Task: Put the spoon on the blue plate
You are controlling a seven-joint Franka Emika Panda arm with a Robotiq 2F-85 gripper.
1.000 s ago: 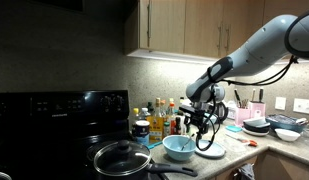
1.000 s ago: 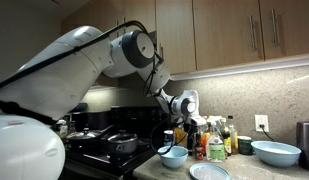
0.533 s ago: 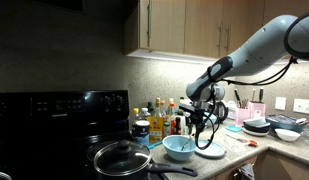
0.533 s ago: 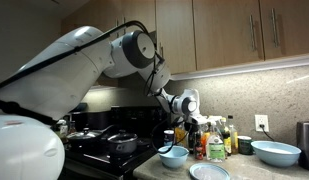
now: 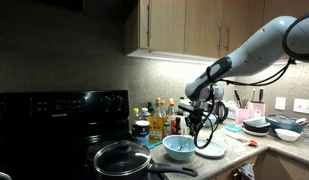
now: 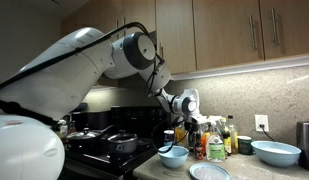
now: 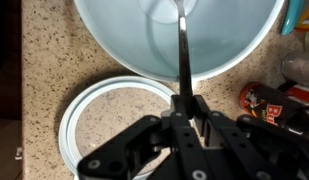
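Observation:
My gripper is going to rise clear of the bowl, move over the pale blue plate and lower to release, because the spoon's head is inside the bowl.
In the wrist view, my gripper (image 7: 184, 100) is shut on the dark handle of the spoon (image 7: 182, 55). The spoon's head reaches into the deep light-blue bowl (image 7: 114, 40). The pale blue plate (image 7: 79, 125) lies flat on the speckled counter right beside the bowl, partly under the gripper's body. In both exterior views the gripper (image 5: 199, 126) (image 6: 191, 129) hangs just above the bowl (image 5: 179, 148) (image 6: 174, 156), with the plate (image 5: 210, 152) (image 6: 209, 171) next to it. The spoon is thin but can be made out in the first exterior view, slanting up out of the bowl toward the gripper.
A black frying pan (image 5: 122, 158) sits on the stove beside the bowl. Several bottles (image 5: 164, 118) stand along the wall behind. Dark stacked dishes (image 5: 259, 125) and a large pale bowl (image 6: 276, 152) are farther along the counter. A red sauce bottle stands near the gripper.
The gripper has closed over the last second. The arm, the bowl and the plate have hardly moved.

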